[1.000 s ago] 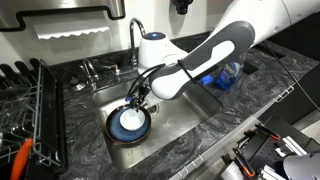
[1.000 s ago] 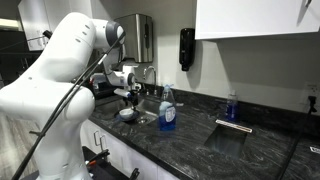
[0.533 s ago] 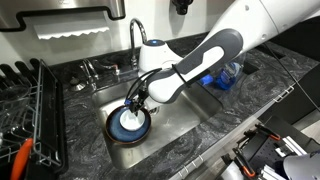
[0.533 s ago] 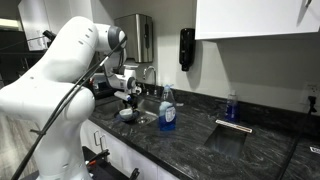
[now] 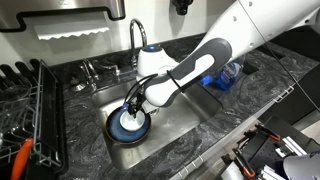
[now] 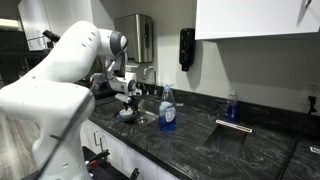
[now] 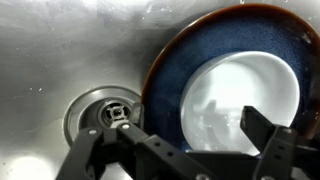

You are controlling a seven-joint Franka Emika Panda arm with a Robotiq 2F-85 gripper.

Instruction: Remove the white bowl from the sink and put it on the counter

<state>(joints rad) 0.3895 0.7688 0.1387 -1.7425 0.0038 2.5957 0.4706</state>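
Observation:
Next, my gripper lowers straight down over the white bowl's rim and closes, since my open fingers already straddle that rim on the drain side.
The white bowl [image 5: 127, 122] sits inside a larger dark blue plate [image 5: 112, 128] on the floor of the stainless sink [image 5: 170, 118]. In the wrist view the bowl [image 7: 240, 95] lies on the plate [image 7: 165, 90], right of the round drain [image 7: 103, 108]. My gripper [image 5: 137, 104] is open and hangs just above the bowl. In the wrist view its fingers [image 7: 190, 140] straddle the bowl's near rim without touching it. The dark marbled counter [image 5: 235, 105] surrounds the sink. In an exterior view [image 6: 127, 100] the gripper is low over the sink.
A chrome faucet [image 5: 135, 35] arches behind the sink. A black dish rack [image 5: 30, 115] stands beside it. A blue soap bottle [image 6: 167, 110] and a blue item [image 5: 225, 75] are on the counter. A recess [image 6: 232, 135] is in the counter further along.
The gripper has sunk lower and moved slightly toward the bowl. The bowl and plate have not moved.

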